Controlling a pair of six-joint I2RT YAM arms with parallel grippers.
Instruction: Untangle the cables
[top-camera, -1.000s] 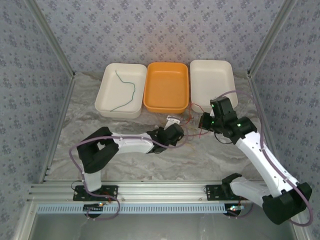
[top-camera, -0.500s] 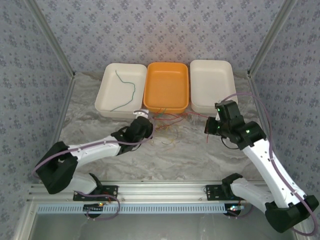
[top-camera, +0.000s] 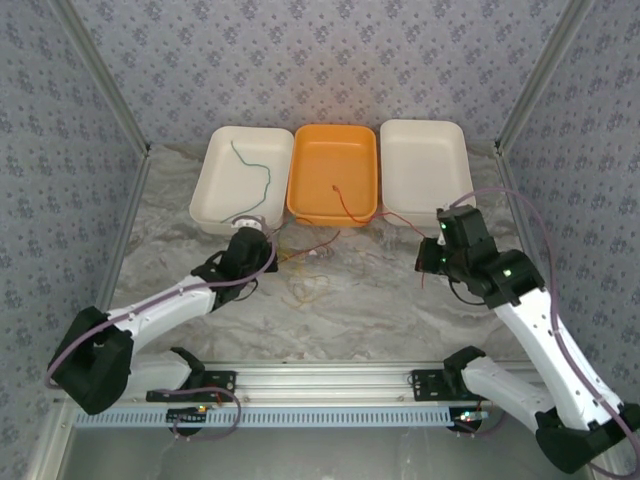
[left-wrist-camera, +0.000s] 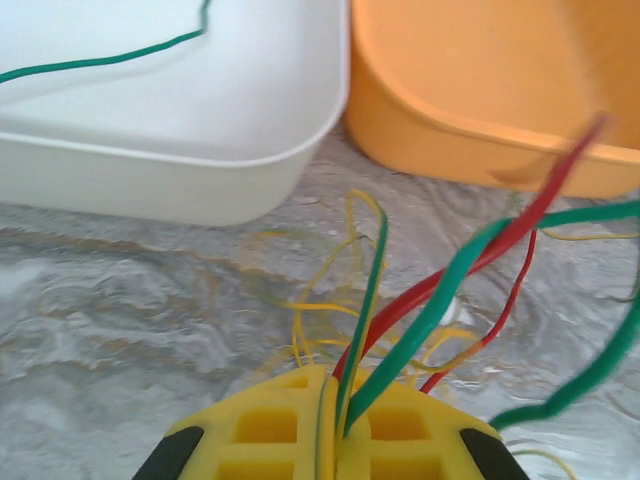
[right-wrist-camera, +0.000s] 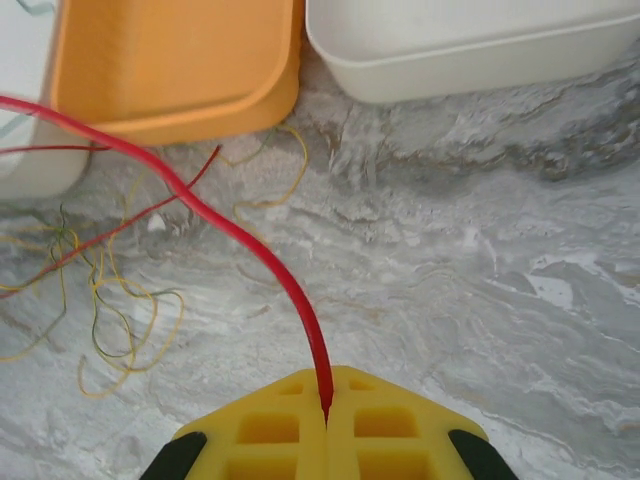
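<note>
The robot's left gripper should next go over the loose yellow-tan loops between the arms and then let go of the bundle.
My left gripper (top-camera: 266, 232) sits by the front edge of the left white tray (top-camera: 215, 170). In the left wrist view it (left-wrist-camera: 345, 400) is shut on a bundle of cables: green (left-wrist-camera: 440, 300), red (left-wrist-camera: 540, 200) and thin yellow ones. My right gripper (top-camera: 425, 266) is off to the right, and in the right wrist view it (right-wrist-camera: 326, 400) is shut on a single red cable (right-wrist-camera: 250, 255). Loose yellow-tan loops (top-camera: 305, 287) lie on the table between the arms. The red cable (top-camera: 346, 205) held by my right gripper trails over the orange tray's front wall. A lone green cable (top-camera: 256, 180) lies in the left white tray.
The orange tray (top-camera: 310, 150) stands at the back middle, with a second white tray (top-camera: 400, 150) to its right. Metal frame posts and patterned walls close in both sides. Marbled table surface lies open toward the near edge.
The left arm has swung left toward the white tray, dragging its bundle along. The right gripper has pulled right and nearer. The tangle has stretched apart, and a red cable now reaches into the orange tray.
</note>
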